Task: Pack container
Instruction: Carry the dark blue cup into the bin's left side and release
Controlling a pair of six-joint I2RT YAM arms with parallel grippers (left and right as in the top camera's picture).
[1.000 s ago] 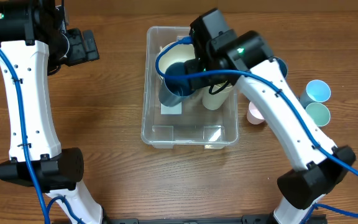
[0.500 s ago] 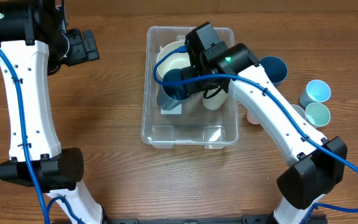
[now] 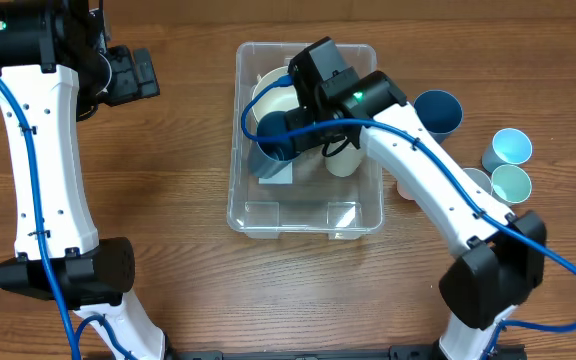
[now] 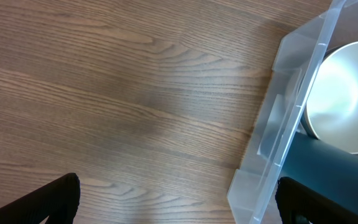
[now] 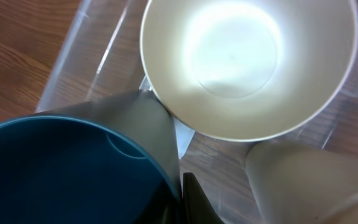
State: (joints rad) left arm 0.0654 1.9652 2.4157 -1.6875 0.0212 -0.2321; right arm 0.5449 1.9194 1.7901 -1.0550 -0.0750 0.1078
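Note:
The container's bottom has free space by the white label [image 3: 276, 172]. My right gripper should lower the blue cup there beside the cream bowl [image 3: 268, 90] and let it go.
The clear container [image 3: 368, 215] stands at the table's middle. In it are a cream bowl [image 3: 268, 90] at the far end and a cream cup [image 3: 346, 160] on the right. My right gripper [image 3: 303, 135] reaches into the container and is shut on the rim of a dark blue cup [image 3: 276, 140], held tilted over the white label [image 3: 276, 172]. In the right wrist view the blue cup [image 5: 61, 168] fills the lower left, one finger [image 5: 194, 199] outside its rim, the cream bowl [image 5: 247, 62] above. My left gripper [image 4: 179, 202] is open over bare wood, left of the container [image 4: 278, 137].
To the right of the container stand a dark blue cup [image 3: 438, 110], a light blue cup [image 3: 511, 146], a pale green cup [image 3: 511, 183] and a pink cup [image 3: 408, 185] partly hidden by my right arm. The left arm hangs over the table's far left.
My right gripper has carried the dark blue cup to the left and deeper into the container. The left arm has not moved.

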